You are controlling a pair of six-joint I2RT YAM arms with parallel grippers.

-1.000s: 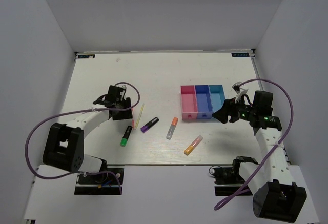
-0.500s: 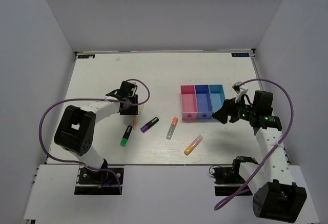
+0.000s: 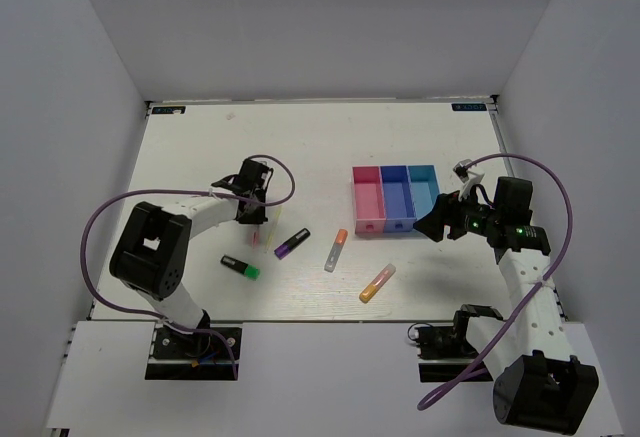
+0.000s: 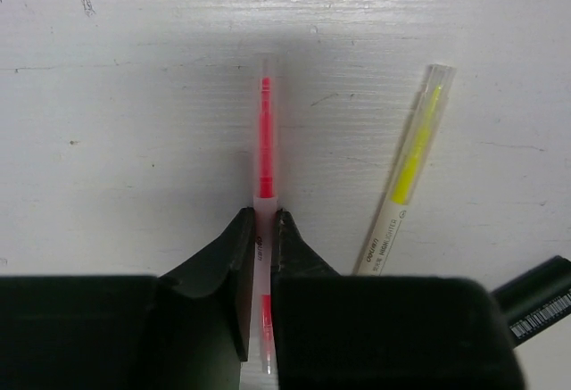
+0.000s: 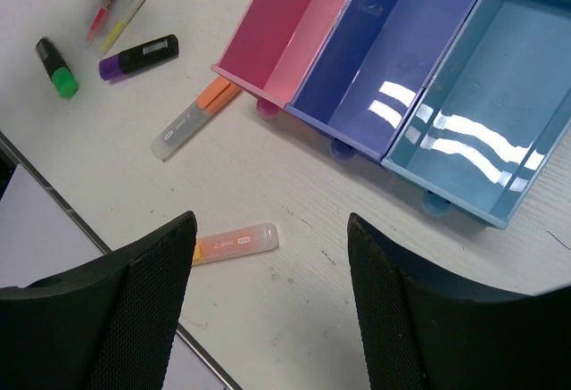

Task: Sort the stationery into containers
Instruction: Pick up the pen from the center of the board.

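The left gripper should lift the pink stick, carry it over and let it go inside the empty pink bin (image 3: 368,195), which is to the gripper's right in the top view.
My left gripper (image 4: 263,222) is shut on a thin pink stick (image 4: 265,131) that lies on the table; in the top view the gripper (image 3: 254,225) is left of the bins. A yellow stick (image 4: 412,167) lies just right of it. A purple-capped black marker (image 3: 292,243), a green-capped black marker (image 3: 240,268), a grey-orange marker (image 3: 335,250) and an orange-pink highlighter (image 3: 377,283) lie loose. The pink (image 3: 368,200), blue (image 3: 397,197) and cyan (image 3: 424,189) bins are empty. My right gripper (image 5: 271,269) is open above the highlighter (image 5: 234,243), near the bins' front.
White walls enclose the table on three sides. The near table edge (image 5: 107,256) runs just below the highlighter in the right wrist view. The purple cables loop beside both arms.
My left gripper has swung right and down onto the pink stick and shut on it. The green-capped marker has turned and shifted to the lower left. The right arm has not moved.
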